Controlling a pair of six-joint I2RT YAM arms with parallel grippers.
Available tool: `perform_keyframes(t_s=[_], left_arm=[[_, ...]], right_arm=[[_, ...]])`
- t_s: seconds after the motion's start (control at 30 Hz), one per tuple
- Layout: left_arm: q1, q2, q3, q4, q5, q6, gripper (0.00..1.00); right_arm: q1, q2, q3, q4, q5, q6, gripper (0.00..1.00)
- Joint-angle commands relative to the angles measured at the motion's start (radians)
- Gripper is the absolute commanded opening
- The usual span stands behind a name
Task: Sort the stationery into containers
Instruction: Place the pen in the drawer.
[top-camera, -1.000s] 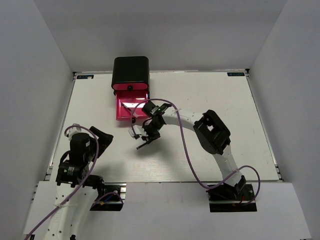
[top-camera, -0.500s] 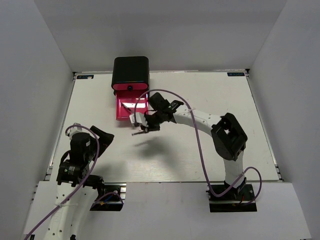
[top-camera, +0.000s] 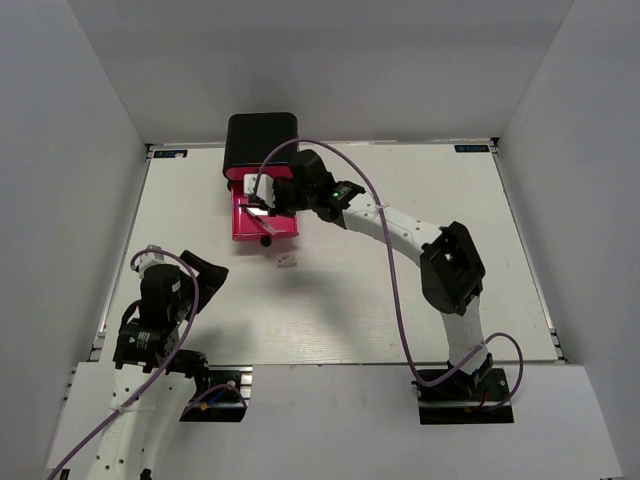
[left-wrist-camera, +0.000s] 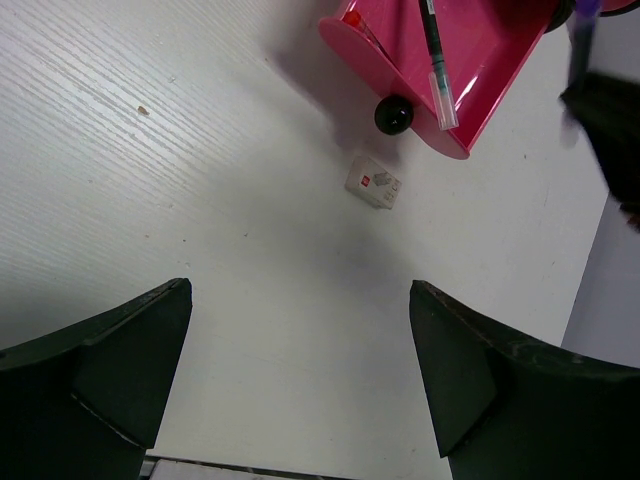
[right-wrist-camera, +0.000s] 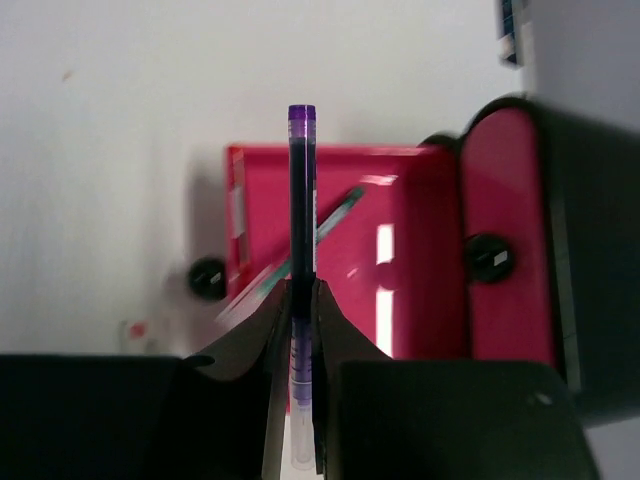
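Another pen already lies near the drawer's knob. So my right gripper should next move outward and down over the drawer's bare inner end (right-wrist-camera: 425, 265) and release the dark pen.
The black box (top-camera: 262, 140) stands at the far left with its lowest pink-red drawer (top-camera: 240, 222) pulled open, black knob (top-camera: 266, 241) towards me. My right gripper (top-camera: 280, 198) is over that drawer, shut on a thin dark pen (right-wrist-camera: 301, 190) with a purple end; in the right wrist view the gripper (right-wrist-camera: 302, 292) holds it above the open drawer (right-wrist-camera: 400, 300). Another thin pen (right-wrist-camera: 340, 208) lies inside, also seen in the left wrist view (left-wrist-camera: 435, 55). A small white eraser (top-camera: 287, 262) lies on the table just in front of the drawer (left-wrist-camera: 373, 182). My left gripper (left-wrist-camera: 300, 300) is open and empty.
A closed drawer with its round knob (right-wrist-camera: 488, 257) sits above the open one in the box. The left arm (top-camera: 160, 295) rests at the near left corner. White walls stand around the table (top-camera: 420, 290). No markers are in view.
My right gripper has carried the pen from the table's middle away to the far left, and now holds it over the open drawer. The eraser it covered now shows. The left arm has not moved.
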Motion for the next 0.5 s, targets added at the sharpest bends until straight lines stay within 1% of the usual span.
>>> perform_keyframes(t_s=[0.0, 0.23, 0.33, 0.47], left_arm=[[0.004, 0.004, -0.003, 0.013, 0.009, 0.005, 1.00], [0.004, -0.005, -0.003, 0.003, 0.009, 0.005, 1.00], [0.004, -0.005, -0.003, -0.006, 0.009, 0.005, 1.00], [0.004, -0.014, -0.003, -0.006, 0.000, 0.005, 1.00]], right_arm=[[-0.002, 0.073, 0.159, 0.083, 0.047, 0.021, 0.00], [-0.002, 0.198, 0.264, 0.086, 0.055, -0.007, 0.00], [-0.004, 0.212, 0.262, 0.075, 0.056, -0.021, 0.00], [-0.004, 0.208, 0.216, 0.073, 0.062, -0.053, 0.00]])
